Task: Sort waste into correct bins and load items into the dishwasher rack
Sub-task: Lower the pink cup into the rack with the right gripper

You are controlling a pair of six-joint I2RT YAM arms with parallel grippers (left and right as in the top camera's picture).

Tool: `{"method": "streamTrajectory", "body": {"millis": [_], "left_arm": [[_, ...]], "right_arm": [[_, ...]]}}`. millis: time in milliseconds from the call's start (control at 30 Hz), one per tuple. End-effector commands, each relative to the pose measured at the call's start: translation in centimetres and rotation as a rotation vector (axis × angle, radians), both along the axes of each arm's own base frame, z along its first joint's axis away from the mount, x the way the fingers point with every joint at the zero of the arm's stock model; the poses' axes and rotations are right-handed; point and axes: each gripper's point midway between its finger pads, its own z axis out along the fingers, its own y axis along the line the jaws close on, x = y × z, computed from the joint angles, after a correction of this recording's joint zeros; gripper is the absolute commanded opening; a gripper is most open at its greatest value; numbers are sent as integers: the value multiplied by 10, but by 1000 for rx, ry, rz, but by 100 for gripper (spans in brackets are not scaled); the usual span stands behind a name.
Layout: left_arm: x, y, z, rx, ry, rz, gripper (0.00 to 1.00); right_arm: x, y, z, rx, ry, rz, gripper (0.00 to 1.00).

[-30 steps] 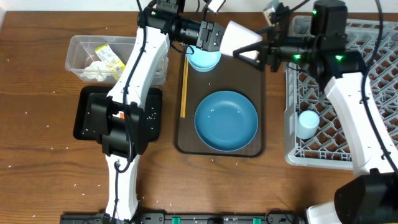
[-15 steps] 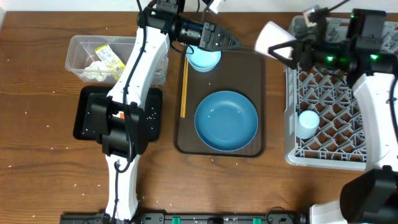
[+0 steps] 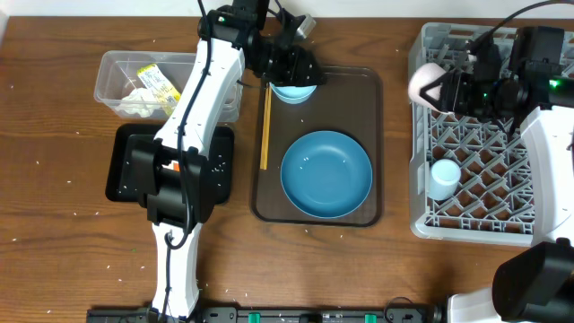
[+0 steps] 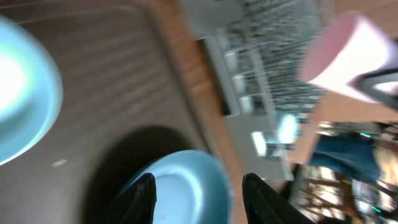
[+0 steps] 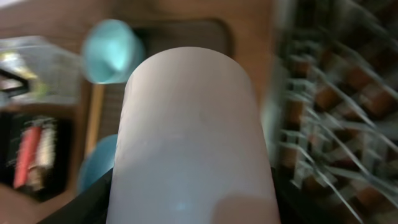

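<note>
My right gripper should next move back and down, tilt the pink cup downward and release it there, because the slots of the rack (image 3: pixel 421 215) beyond the light-blue cup are empty.
My right gripper (image 3: pixel 441 90) is shut on the pink cup (image 3: pixel 423 85), which lies on its side in the air over the left edge of the grey dishwasher rack (image 3: pixel 421 215). That cup (image 5: pixel 193 124) fills the right wrist view. A light-blue cup (image 3: pixel 443 177) stands in the rack. My left gripper (image 3: pixel 300 74) hangs open just above the small light-blue bowl (image 3: pixel 293 91) at the back of the brown serving tray (image 3: pixel 368 117). The bowl (image 4: pixel 183 186) shows between the fingers (image 4: pixel 142 200); I cannot tell whether they touch it. The large blue dish (image 3: pixel 326 173) and the chopsticks (image 3: pixel 265 126) lie on that tray.
At the back left, a clear tub (image 3: pixel 115 72) holds a yellow-green wrapper (image 3: pixel 154 79) and white tissue (image 3: pixel 136 101). A black tray (image 3: pixel 126 170) sits in front of it, partly under the left arm. Rice grains dot the wooden table (image 3: pixel 54 224).
The right gripper has carried the pink cup rightward from above the serving tray to the rack's left edge. The left gripper has swung down over the small bowl and spread its fingers wider.
</note>
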Motion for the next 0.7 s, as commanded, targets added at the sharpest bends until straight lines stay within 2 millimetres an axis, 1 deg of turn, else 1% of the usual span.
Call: {"method": "streamTrajectory", "body": {"millis": [0, 133, 300, 400, 667], "left_arm": [[5, 20, -30, 166, -3, 55, 46], [1, 24, -44, 193, 29, 57, 47], [-4, 26, -53, 205, 57, 55, 46], [-6, 27, -57, 208, 67, 54, 47], [-7, 27, -57, 209, 69, 54, 46]], "right_arm": [[-5, -36, -4, -142, 52, -164, 41], [-20, -55, -14, -235, 129, -242, 42], [-34, -73, -19, -322, 194, -311, 43], [-38, -75, -21, -339, 213, -316, 43], [-46, -78, -24, -357, 249, -328, 43]]}}
